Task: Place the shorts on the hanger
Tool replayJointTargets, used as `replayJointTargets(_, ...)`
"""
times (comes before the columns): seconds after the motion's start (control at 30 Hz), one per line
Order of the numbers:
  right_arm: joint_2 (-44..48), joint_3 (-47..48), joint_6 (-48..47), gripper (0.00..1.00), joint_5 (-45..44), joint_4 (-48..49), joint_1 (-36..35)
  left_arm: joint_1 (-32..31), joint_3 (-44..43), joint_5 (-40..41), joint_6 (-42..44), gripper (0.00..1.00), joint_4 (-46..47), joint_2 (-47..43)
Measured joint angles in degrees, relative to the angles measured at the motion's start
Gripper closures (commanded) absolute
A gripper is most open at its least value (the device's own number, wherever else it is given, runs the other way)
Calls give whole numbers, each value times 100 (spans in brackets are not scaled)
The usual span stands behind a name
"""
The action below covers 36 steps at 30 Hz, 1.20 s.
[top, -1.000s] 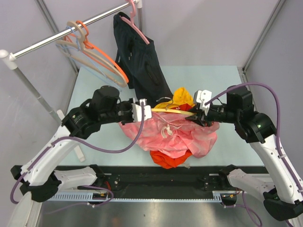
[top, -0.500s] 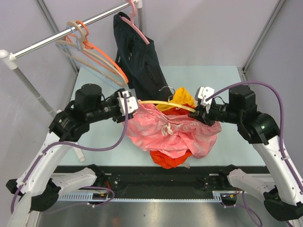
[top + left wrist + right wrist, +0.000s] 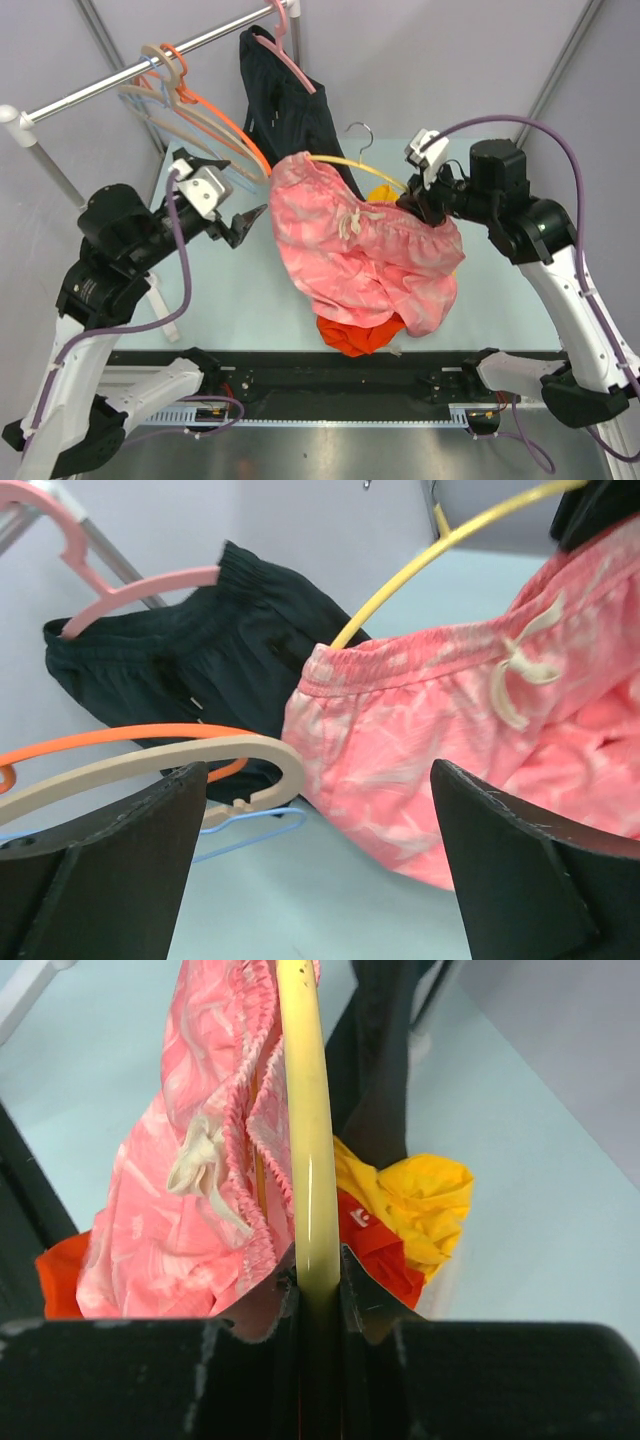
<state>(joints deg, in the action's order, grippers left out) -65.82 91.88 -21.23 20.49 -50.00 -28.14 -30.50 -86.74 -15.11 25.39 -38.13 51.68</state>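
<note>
The right gripper swings outward and to its left in the top view next, to the bar's empty part (image 3: 229,27), hooks the hanger there and lets go.
The pink shorts (image 3: 360,250) hang by their waistband from the yellow hanger (image 3: 335,160), whose metal hook (image 3: 358,135) points up. The shorts' hem droops onto the pile below. My right gripper (image 3: 418,200) is shut on the hanger's right end; in the right wrist view the yellow bar (image 3: 305,1140) runs between the closed jaws (image 3: 318,1280), with the shorts (image 3: 200,1190) on its left. My left gripper (image 3: 245,222) is open and empty, apart from the shorts and to their left. In the left wrist view the shorts (image 3: 450,740) and hanger (image 3: 430,565) lie beyond the gripper (image 3: 318,780).
A black garment (image 3: 290,110) hangs on a pink hanger from the rail (image 3: 100,88), next to orange (image 3: 215,120) and beige (image 3: 165,110) hangers close to my left gripper. An orange-red garment (image 3: 360,335) and a yellow one (image 3: 385,193) lie on the table (image 3: 480,170).
My left gripper opened, let go of the shorts and drew back to the left. My right gripper lifted the hanger, but the shorts' lower part still rests on the pile.
</note>
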Motion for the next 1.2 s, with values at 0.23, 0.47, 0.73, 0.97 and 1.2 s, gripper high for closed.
replayJointTargets(0.23, -612, 732, 328, 100, -428, -26, -72, 358, -114, 13, -669, 2, 470, -66)
replayJointTargets(0.47, -1051, 1285, 590, 100, -813, 245, -612, 621, -116, 57, -1174, 4, 796, -74)
replayJointTargets(0.73, -2280, 2623, 813, 100, -1628, 597, -1084, 1333, -170, -363, -1899, 4, 1145, -160)
replayJointTargets(0.97, -3617, 4291, 977, 100, -2015, 848, -1128, 1353, -170, -470, -1993, 4, 1268, -326)
replayJointTargets(1.2, -4148, 4586, 1005, 100, -2120, 1303, -1360, 1355, -170, -468, -1996, 4, 1294, -334)
